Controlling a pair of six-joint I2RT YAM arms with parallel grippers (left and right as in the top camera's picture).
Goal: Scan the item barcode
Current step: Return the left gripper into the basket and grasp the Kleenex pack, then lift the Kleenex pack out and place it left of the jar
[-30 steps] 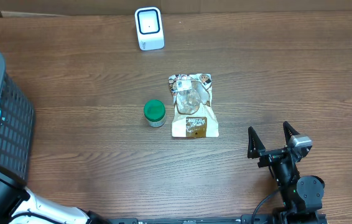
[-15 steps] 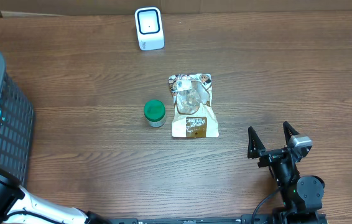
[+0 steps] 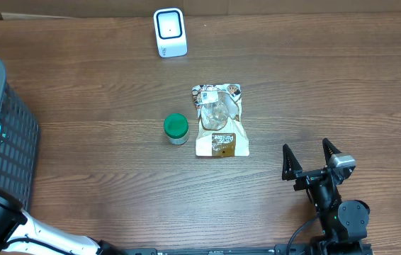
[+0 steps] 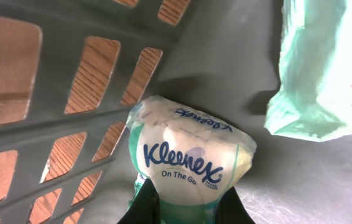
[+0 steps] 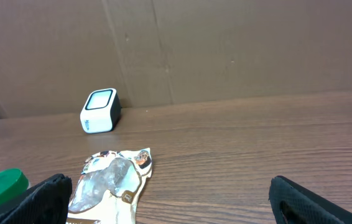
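The wood of the tabletop (image 3: 151, 132) beside the green-lidded jar is clear, so next I will lift my left gripper from the basket, lower the pack onto that spot and let go of it.
In the left wrist view, a white and green Kleenex tissue pack (image 4: 191, 158) lies inside the grey basket (image 4: 70, 134), against its slatted wall. My left gripper (image 4: 188, 208) is shut on the pack's lower end, one black finger on each side. No barcode shows on the pack's visible face. The white scanner (image 3: 170, 32) stands at the back of the table, also visible in the right wrist view as the scanner (image 5: 99, 111). My right gripper (image 3: 312, 157) rests near the front right, open and holding nothing; from its own camera the right gripper (image 5: 173, 199) faces the scanner.
The basket (image 3: 6, 134) fills the left edge. A green-lidded jar (image 3: 176, 128) and a snack pouch (image 3: 220, 120) lie mid-table. A mint-green packet (image 4: 319, 68) sits in the basket beside the tissue pack. A cardboard wall (image 5: 226, 50) backs the table.
In the overhead view, the left arm's links at the bottom left corner have shifted slightly. The right arm and the items on the table have not moved.
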